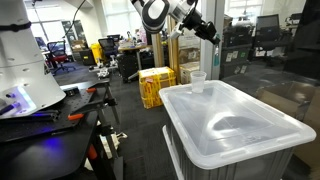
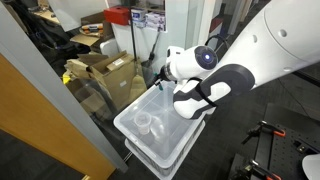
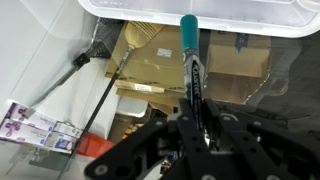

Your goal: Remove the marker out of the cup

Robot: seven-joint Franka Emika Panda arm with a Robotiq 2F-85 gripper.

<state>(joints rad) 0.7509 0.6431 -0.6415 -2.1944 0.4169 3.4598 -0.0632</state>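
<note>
The marker point(image 3: 189, 55) is already clear of the cup, so the robot's gripper should next lower and turn toward the bare part of the bin's lid beside the cup to release it.
In the wrist view my gripper point(image 3: 196, 112) is shut on the marker point(image 3: 189, 55), a thin dark stick with a teal-green end that points away from the jaws. The cup point(image 1: 198, 78) is small, translucent and whitish, and stands on the lid of the big white bin point(image 1: 235, 125). It also shows in an exterior view point(image 2: 146, 123). In an exterior view my gripper point(image 1: 207, 30) hangs well above and a little beyond the cup. The marker is clear of the cup. The cup is out of the wrist view.
The bin's lid edge point(image 3: 190, 12) runs along the top of the wrist view, with cardboard boxes point(image 3: 160, 70) on the floor beyond it. A yellow crate point(image 1: 155, 85) and a glass partition point(image 1: 275, 50) stand near the bin. A workbench point(image 1: 40, 115) stands to the side.
</note>
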